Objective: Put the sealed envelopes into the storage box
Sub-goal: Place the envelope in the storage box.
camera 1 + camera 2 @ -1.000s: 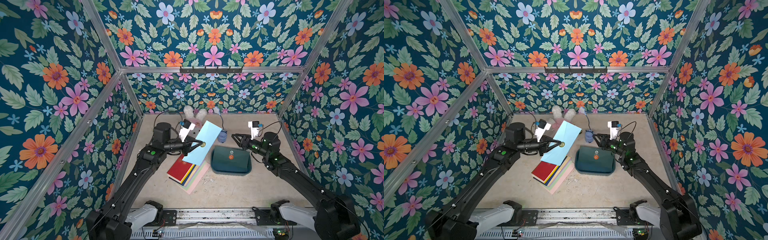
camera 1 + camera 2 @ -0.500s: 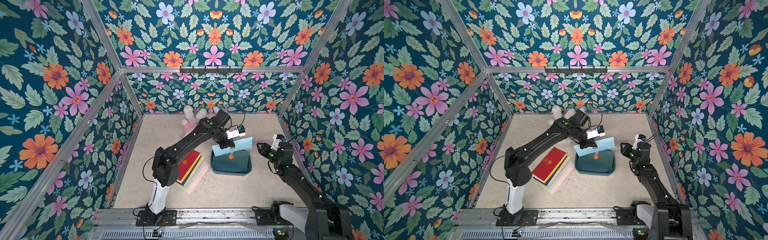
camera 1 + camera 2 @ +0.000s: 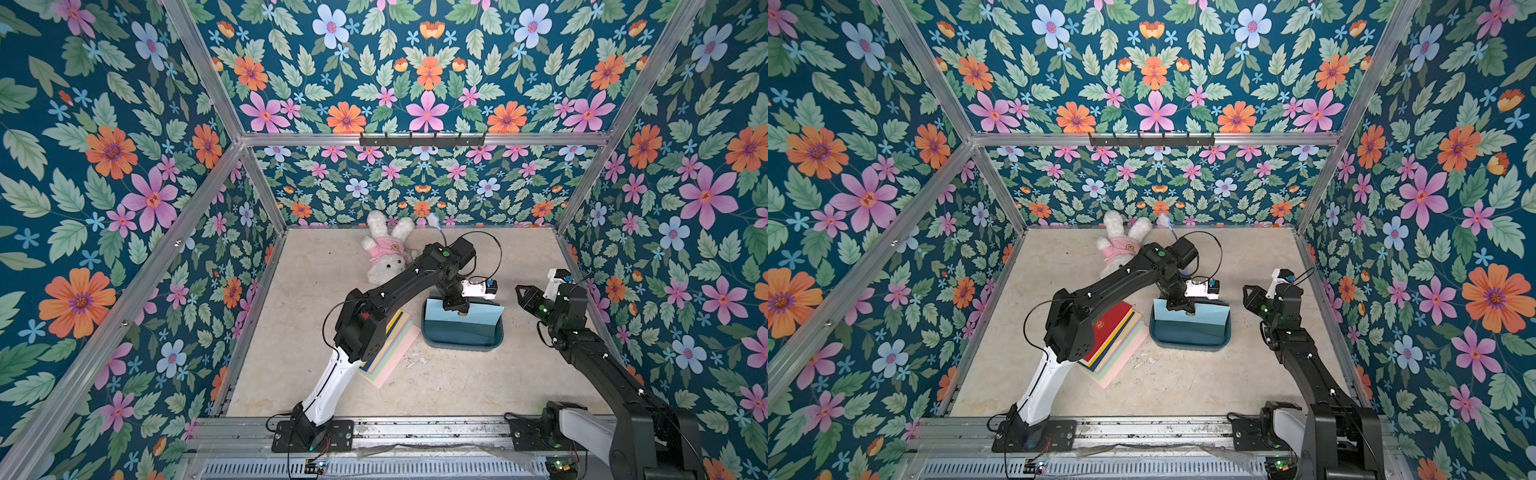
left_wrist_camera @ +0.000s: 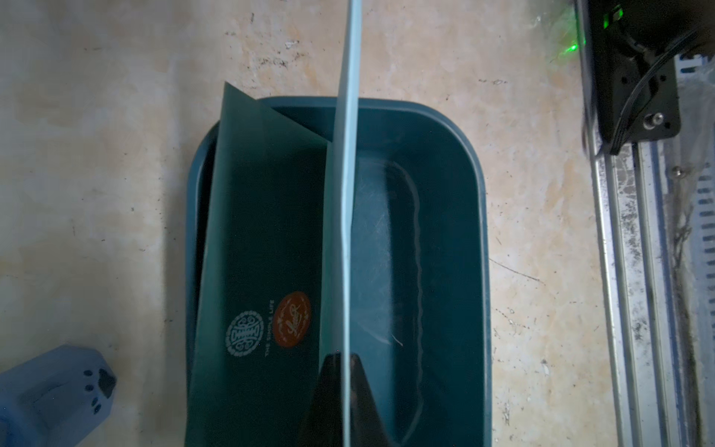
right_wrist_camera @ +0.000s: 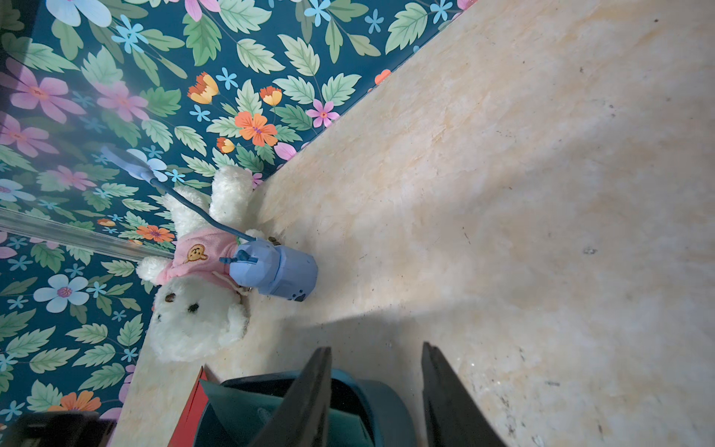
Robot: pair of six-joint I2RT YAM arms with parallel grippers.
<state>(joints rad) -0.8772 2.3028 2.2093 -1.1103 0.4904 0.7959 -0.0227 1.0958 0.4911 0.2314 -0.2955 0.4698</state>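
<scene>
I will next lower my left gripper a little toward the bare bottom of the box below it and release the light blue envelope [image 3: 478,318], because the envelope already stands between the box's sides.
The dark teal storage box [image 3: 461,345] [image 3: 1187,343] sits mid-table. My left gripper [image 3: 457,309] [image 4: 345,360] is shut on a light blue envelope [image 3: 478,318] [image 4: 346,154], which stands on its long edge inside the box [image 4: 481,232]. A dark green envelope [image 4: 263,232] with an orange seal leans against the box's far wall. Several more envelopes lie fanned in a stack [image 3: 1113,328] [image 3: 395,349] left of the box, red on top, partly hidden by the left arm. My right gripper [image 3: 521,293] [image 5: 375,350] hangs open and empty to the right of the box [image 5: 383,402].
A white plush bunny [image 3: 386,253] [image 5: 197,309] in a pink top lies near the back wall. Beside it stands a small light-blue toy [image 5: 278,271] [image 4: 54,391], just behind the box. Floral walls close in three sides, and a metal rail [image 3: 415,432] runs along the front.
My left arm swung the light blue envelope from above the stack over to the box and lowered it in on edge. The right arm drew back to the right, away from the box.
</scene>
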